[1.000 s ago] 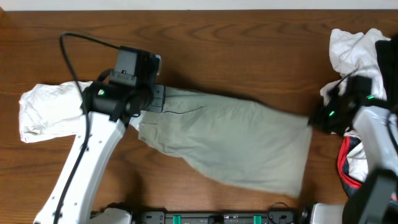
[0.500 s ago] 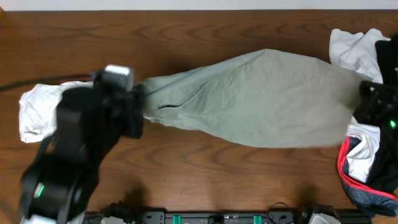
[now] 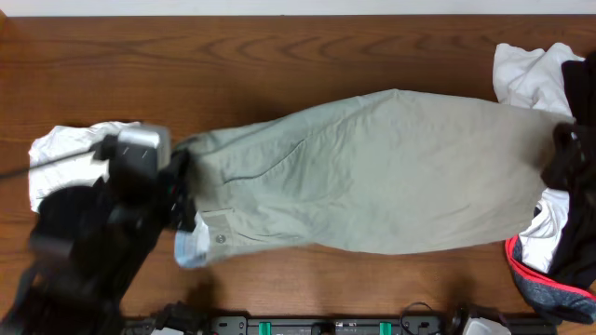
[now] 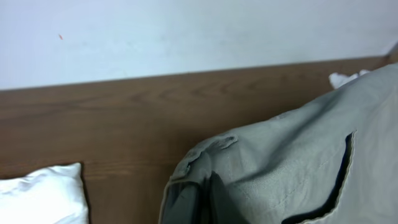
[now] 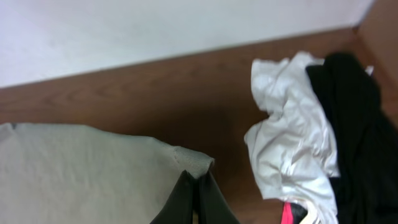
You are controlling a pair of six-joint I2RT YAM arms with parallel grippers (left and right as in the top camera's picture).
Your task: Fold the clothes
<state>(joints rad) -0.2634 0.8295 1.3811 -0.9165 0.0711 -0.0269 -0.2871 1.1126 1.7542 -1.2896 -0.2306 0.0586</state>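
Note:
The shorts hang stretched between both grippers, so my right gripper next needs to move down toward the bare tabletop (image 5: 241, 198) beside the white cloth and release the far hem corner.
The khaki-beige shorts (image 3: 372, 172) hang stretched out flat across the middle of the table, between both arms. My left gripper (image 3: 182, 186) is shut on the waistband end; the left wrist view shows its dark fingers (image 4: 211, 199) pinching bunched fabric (image 4: 292, 155). A bit of pale blue lining (image 3: 191, 247) hangs below that grip. My right gripper (image 3: 556, 158) is shut on the far hem corner. In the right wrist view its fingertips (image 5: 186, 193) clamp the folded corner (image 5: 194, 160).
A white garment (image 3: 60, 163) lies at the left edge, under the left arm. At the right edge is a pile: white cloth (image 3: 521, 70), black cloth (image 3: 582, 84) and a red-trimmed piece (image 3: 535, 270). The table's back edge meets a pale wall.
The shorts were lifted off the table and pulled taut between the arms. The left arm then swung toward the front, and the fabric now spreads wider with the lining showing.

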